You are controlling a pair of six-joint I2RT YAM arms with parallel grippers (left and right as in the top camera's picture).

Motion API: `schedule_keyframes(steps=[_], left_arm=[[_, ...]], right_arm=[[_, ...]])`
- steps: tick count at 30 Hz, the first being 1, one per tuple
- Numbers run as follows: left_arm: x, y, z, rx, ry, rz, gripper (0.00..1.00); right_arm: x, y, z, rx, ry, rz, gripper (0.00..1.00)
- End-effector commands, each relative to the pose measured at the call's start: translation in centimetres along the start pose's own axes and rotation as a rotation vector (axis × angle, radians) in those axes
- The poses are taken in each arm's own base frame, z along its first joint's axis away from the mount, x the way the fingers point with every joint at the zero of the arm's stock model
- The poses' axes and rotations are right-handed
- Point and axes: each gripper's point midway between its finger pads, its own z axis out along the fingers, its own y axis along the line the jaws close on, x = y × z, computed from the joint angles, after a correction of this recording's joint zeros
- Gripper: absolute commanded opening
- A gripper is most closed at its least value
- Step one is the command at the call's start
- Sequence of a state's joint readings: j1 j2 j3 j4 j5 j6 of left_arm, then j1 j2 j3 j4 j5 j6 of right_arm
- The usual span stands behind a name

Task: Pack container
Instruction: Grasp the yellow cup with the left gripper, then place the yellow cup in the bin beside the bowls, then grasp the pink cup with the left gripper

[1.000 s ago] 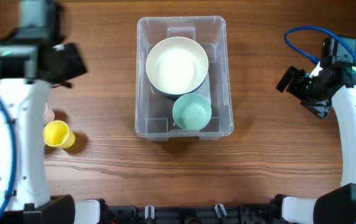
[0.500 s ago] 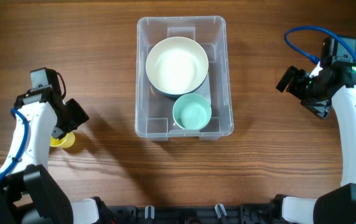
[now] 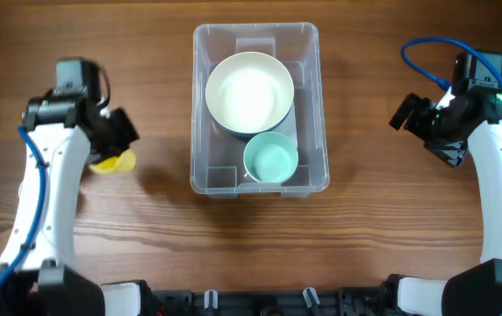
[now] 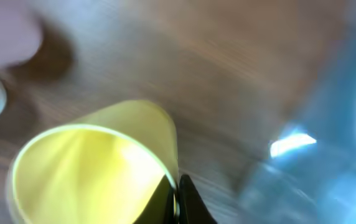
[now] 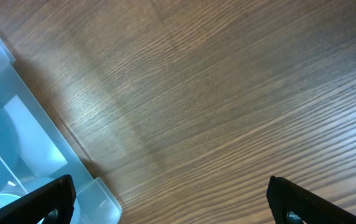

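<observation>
The yellow cup moves over the container (image 3: 200, 105) in my left gripper next. Then it comes down into the container's near corner (image 3: 219, 161), because the container's bottom beside the mint-green bowl is empty.
The clear rectangular container (image 3: 200, 105) stands at the table's middle, holding a large white bowl (image 3: 249, 92) and a small mint-green bowl (image 3: 270, 158). Left of it, my left gripper (image 3: 115, 142) is shut on the rim of a yellow cup (image 3: 111, 163). The left wrist view is blurred; it shows the jaws (image 4: 177, 190) pinching the yellow cup (image 4: 91, 168) wall, one finger inside and one outside, with the container (image 4: 327, 155) a blue blur on the right. My right gripper (image 3: 416, 116) hangs open and empty right of the container (image 5: 16, 124), its jaws (image 5: 172, 190) wide apart above bare wood.
A pale pink object (image 4: 4, 31) lies beyond the yellow cup in the left wrist view; the overhead view hides it under the left arm. A blue cable (image 3: 426, 53) loops off the right arm. Wooden tabletop (image 3: 365, 228) surrounds the container.
My left gripper has closed on the yellow cup's rim and carried it up and to the right, nearer the container. The right arm has not moved.
</observation>
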State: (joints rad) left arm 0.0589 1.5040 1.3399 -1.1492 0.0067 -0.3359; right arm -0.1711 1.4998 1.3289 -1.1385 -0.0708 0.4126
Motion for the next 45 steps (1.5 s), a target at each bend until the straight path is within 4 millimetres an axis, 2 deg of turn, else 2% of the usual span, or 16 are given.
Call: schedule_keyframes(steps=[1, 2, 4, 8, 13, 19, 21, 23, 27, 30, 32, 34, 35, 37, 41, 45], left_arm=[[-1.1, -7.4, -8.2, 0.092, -0.201, 0.193, 0.04], [-0.1, -10.6, -10.2, 0.129, -0.252, 0.288, 0.04], [2.6, -14.7, -11.1, 0.201, -0.261, 0.413, 0.04], [8.2, -19.3, -7.4, 0.177, -0.127, 0.606, 0.04], [10.9, -18.7, 1.2, -0.03, 0.12, 0.664, 0.04], [12.4, -18.1, 5.6, -0.115, 0.24, 0.677, 0.04], [12.4, -18.1, 5.8, -0.12, 0.245, 0.678, 0.06], [12.4, -18.1, 5.8, -0.12, 0.245, 0.678, 0.36], [11.1, -17.9, 4.5, -0.141, 0.176, 0.684, 0.41], [8.4, -17.8, -0.1, -0.135, 0.028, 0.672, 0.43], [4.1, -15.7, -7.3, -0.08, -0.179, 0.569, 0.56], [1.4, -12.4, -10.2, -0.064, -0.258, 0.449, 0.59], [-1.5, -8.0, -12.0, -0.082, -0.308, 0.298, 0.63], [-4.8, -1.4, -12.5, -0.15, -0.324, 0.084, 0.65], [-8.2, 7.2, -8.3, -0.175, -0.205, -0.209, 0.65], [-8.5, 11.8, 1.1, -0.225, 0.037, -0.328, 0.65]], right_arm=[[0.1, 0.0, 0.2, 0.004, 0.006, -0.02, 1.0], [0.1, 0.0, 0.2, 0.004, 0.005, -0.02, 1.0], [0.1, 0.0, 0.2, 0.004, 0.004, -0.02, 1.0], [0.1, 0.0, 0.2, 0.004, 0.006, -0.02, 1.0], [0.2, 0.0, 0.2, 0.004, 0.006, -0.021, 1.0], [0.2, 0.0, 0.2, 0.004, 0.007, -0.021, 1.0], [0.2, 0.0, 0.2, 0.004, 0.007, -0.021, 1.0], [0.2, -0.1, 0.2, 0.005, 0.007, -0.021, 1.0], [0.2, -0.1, 0.2, 0.006, 0.01, -0.021, 1.0], [0.2, -0.1, 0.2, 0.006, 0.01, -0.021, 1.0], [0.3, -0.1, 0.2, 0.007, 0.012, -0.02, 1.0], [0.3, -0.1, 0.2, 0.007, 0.012, -0.02, 1.0], [0.3, -0.1, 0.2, 0.007, 0.012, -0.02, 1.0], [0.3, -0.1, 0.2, 0.007, 0.013, -0.02, 1.0], [0.3, -0.1, 0.2, 0.007, 0.014, -0.02, 1.0], [0.3, -0.1, 0.2, 0.007, 0.013, -0.02, 1.0]])
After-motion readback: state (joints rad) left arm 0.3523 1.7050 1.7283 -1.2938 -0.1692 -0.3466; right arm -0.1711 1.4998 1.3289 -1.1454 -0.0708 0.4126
